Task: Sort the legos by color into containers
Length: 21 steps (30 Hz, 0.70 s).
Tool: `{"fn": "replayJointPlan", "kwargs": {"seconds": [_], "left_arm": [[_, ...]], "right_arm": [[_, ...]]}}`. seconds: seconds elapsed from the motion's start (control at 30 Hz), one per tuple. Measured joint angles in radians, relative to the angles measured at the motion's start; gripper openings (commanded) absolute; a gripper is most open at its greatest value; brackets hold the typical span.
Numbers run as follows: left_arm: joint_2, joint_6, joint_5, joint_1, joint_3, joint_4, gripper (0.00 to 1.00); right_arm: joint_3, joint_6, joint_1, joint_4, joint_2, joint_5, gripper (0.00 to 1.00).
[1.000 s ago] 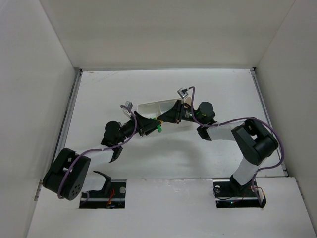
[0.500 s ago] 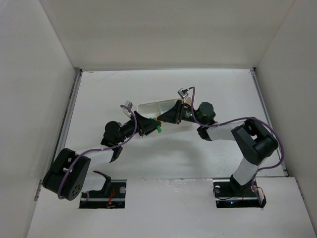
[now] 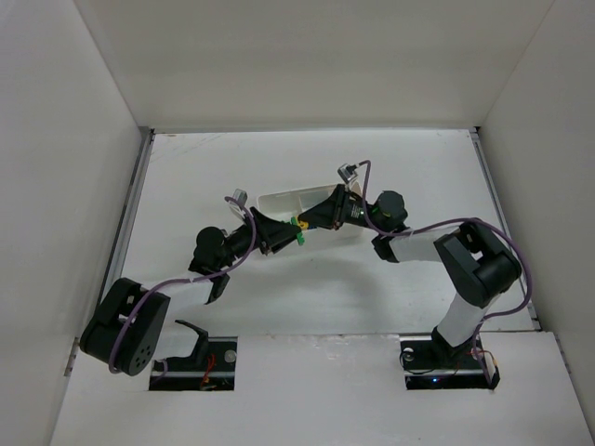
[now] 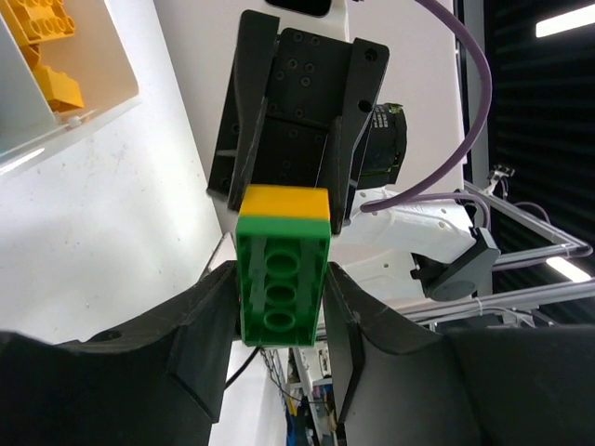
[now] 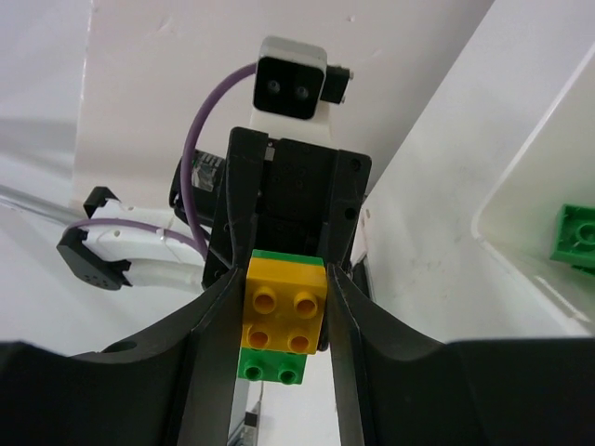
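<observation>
The right gripper pulls away from the left gripper next, tilts down over the white tray's section holding yellow bricks and releases, because its brick is yellow.
A two-colour lego stack hangs above the table between my two grippers, which face each other. My left gripper is shut on its green brick. My right gripper is shut on the yellow brick at the other end, with green showing behind it. In the top view the stack sits just in front of the white tray. Yellow bricks lie in one compartment of the tray, and a green brick lies in another.
White walls enclose the table on the left, right and back. Both arms reach inward and meet near the tray's front wall. Purple cables loop over both wrists.
The right jaws have narrowed onto the yellow brick. The right wrist has shifted slightly to the right, with more yellow now showing in the top view.
</observation>
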Motion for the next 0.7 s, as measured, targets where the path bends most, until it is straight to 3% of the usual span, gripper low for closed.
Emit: {"fn": "replayJointPlan", "kwargs": {"seconds": [0.4, 0.7], "left_arm": [[0.004, 0.0, -0.008, 0.006, 0.0, -0.002, 0.45], [0.016, 0.005, -0.02, -0.01, 0.0, -0.002, 0.45]], "right_arm": [[0.0, -0.012, -0.043, 0.013, 0.0, 0.031, 0.36], [0.0, -0.044, -0.016, 0.0, 0.0, 0.043, 0.37]]}}
